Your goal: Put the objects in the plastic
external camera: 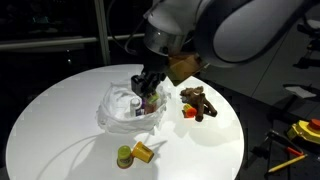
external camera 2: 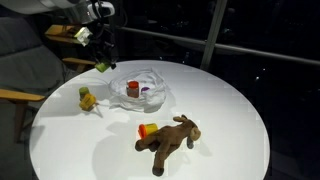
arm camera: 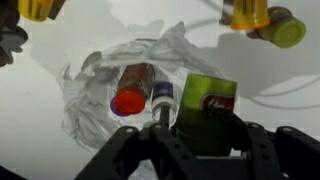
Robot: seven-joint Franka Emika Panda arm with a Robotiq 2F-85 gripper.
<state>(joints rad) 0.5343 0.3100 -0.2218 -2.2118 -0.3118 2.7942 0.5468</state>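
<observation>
The green bottle [external camera 2: 102, 67] first goes across over the open plastic [external camera 2: 140, 85] next in my gripper, to get down beside the purple-capped bottle.
My gripper [arm camera: 205, 128] is shut on a green bottle [arm camera: 208, 100] with a red label, held upright between both fingers. In an exterior view the gripper [external camera 2: 103, 60] hangs above the table, left of the plastic [external camera 2: 140, 85], with the green bottle [external camera 2: 102, 67] in it. The plastic [arm camera: 110, 75] is a crumpled translucent bag lying open. Inside it lie a red-capped bottle [arm camera: 130, 95] and a purple-capped one [arm camera: 161, 95]. The brown plush animal [external camera 2: 170, 140] lies on the table with a red-and-yellow cup [external camera 2: 147, 130] beside it. A yellow cup [arm camera: 250, 12] and a green one [arm camera: 285, 30] lie together.
Everything rests on a round white table [external camera: 60, 110] whose edge drops away on all sides. The arm's large body [external camera: 230, 30] hangs over the far side. Yellow and orange tools [external camera: 300, 135] lie off the table.
</observation>
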